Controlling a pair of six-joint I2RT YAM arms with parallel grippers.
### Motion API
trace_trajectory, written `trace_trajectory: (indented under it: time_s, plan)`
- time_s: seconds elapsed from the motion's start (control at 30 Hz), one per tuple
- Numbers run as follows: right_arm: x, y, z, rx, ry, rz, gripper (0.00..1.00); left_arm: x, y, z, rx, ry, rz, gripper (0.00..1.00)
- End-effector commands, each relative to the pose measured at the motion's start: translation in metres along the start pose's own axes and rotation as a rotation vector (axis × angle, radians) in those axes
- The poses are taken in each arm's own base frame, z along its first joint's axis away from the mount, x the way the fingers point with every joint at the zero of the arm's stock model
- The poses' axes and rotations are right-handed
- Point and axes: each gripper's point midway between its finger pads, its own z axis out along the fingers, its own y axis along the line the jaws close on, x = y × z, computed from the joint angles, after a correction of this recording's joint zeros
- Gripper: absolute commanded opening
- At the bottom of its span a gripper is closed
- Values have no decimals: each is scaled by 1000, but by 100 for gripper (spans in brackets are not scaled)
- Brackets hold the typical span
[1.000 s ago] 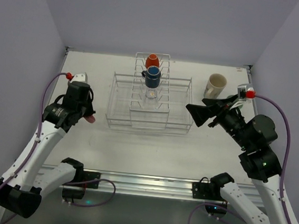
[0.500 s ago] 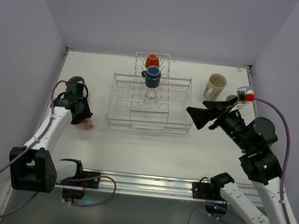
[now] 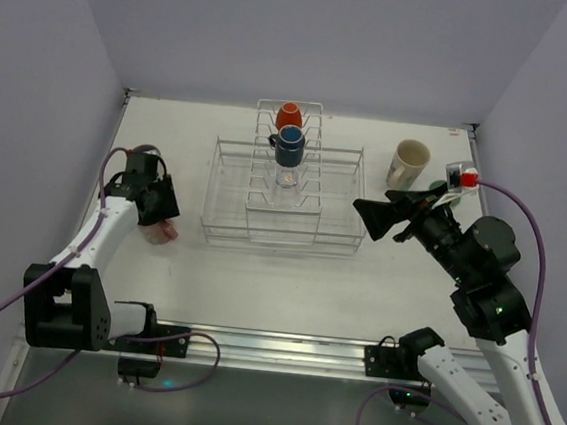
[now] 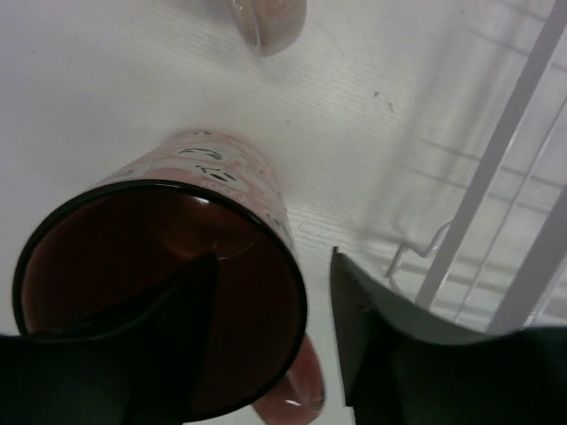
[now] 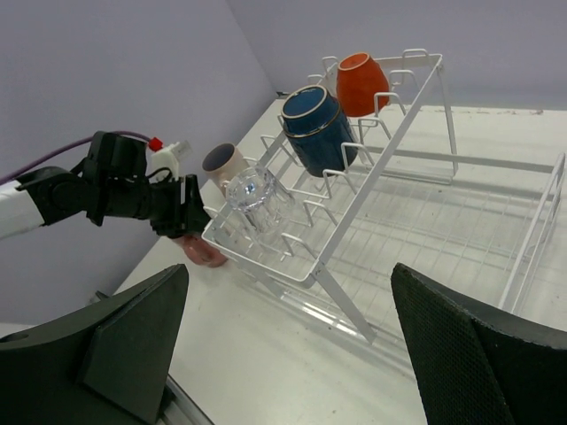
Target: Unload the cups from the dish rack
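I will next swing my right gripper across over the rack, and then I will tip its open fingers down around the small clear glass.
The wire dish rack stands mid-table. On its upright tines sit an orange-red mug, a dark-blue mug and a small clear glass; all three also show in the right wrist view: orange-red mug, dark-blue mug, clear glass. A cream mug stands on the table to the right. My left gripper straddles the rim of a pink mug left of the rack, one finger inside, the other apart from the rim. My right gripper is open and empty.
A second, paler mug stands on the table just beyond the first; it also shows in the right wrist view. The rack's near corner is close to my left gripper. The side walls stand near both arms.
My left arm has moved down, with the pink mug now low beside the rack. My right arm has barely moved.
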Motion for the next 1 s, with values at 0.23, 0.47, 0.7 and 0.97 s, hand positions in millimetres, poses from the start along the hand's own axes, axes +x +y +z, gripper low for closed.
trace_trajectory:
  time_s: [0.23, 0.47, 0.7, 0.97]
  plan:
    - [17, -5, 26, 8, 96, 7, 94, -78, -31, -82, 181, -363, -7, 100]
    - [34, 27, 63, -32, 185, -81, 82, -109, -92, -185, 576, -654, 82, 100]
    - [37, 46, 93, -118, 221, -213, 65, -61, -146, -248, 1015, -777, 281, 99]
    - [45, 45, 128, -120, 288, -322, 74, -26, -160, -268, 1155, -836, 430, 92]
